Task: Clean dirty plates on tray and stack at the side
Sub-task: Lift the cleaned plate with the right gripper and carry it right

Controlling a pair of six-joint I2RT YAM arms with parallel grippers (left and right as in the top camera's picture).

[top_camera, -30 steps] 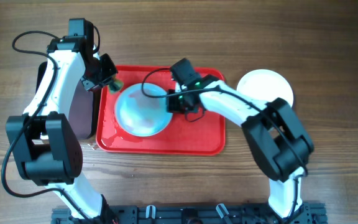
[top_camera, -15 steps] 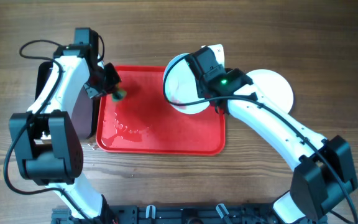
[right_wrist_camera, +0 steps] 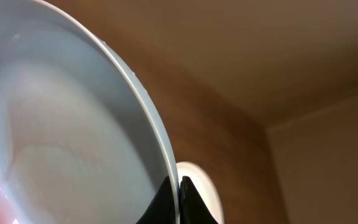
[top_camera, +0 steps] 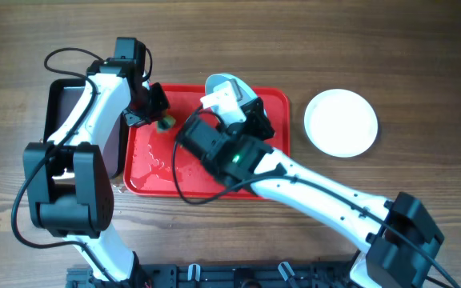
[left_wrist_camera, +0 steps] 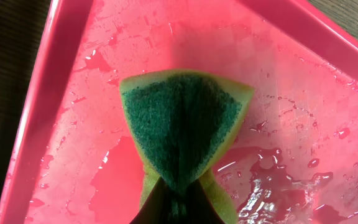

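My right gripper moves to its right in the overhead view next and lowers my plate onto the clean white plate [top_camera: 341, 122] [right_wrist_camera: 200, 186] below.
My right gripper [right_wrist_camera: 179, 199] is shut on the rim of a pale mint-white plate [right_wrist_camera: 55, 137] and holds it tilted on edge, high above the red tray [top_camera: 272, 104]. In the overhead view the raised right arm hides most of this plate [top_camera: 218, 82]. A clean white plate [top_camera: 341, 122] lies on the table right of the tray and also shows in the right wrist view [right_wrist_camera: 199, 186]. My left gripper [left_wrist_camera: 178, 208] is shut on a green-and-yellow sponge [left_wrist_camera: 182, 121], just over the wet tray floor [left_wrist_camera: 291, 81] near its far left corner [top_camera: 164, 122].
A narrow black tray [top_camera: 82, 120] lies left of the red tray, under my left arm. Water drops and puddles [top_camera: 154, 166] cover the red tray's floor. Bare wooden table surrounds the trays.
My right arm has lifted the plate off the tray, tipped it on edge and swung up over the tray. My left gripper with the sponge shifted slightly right.
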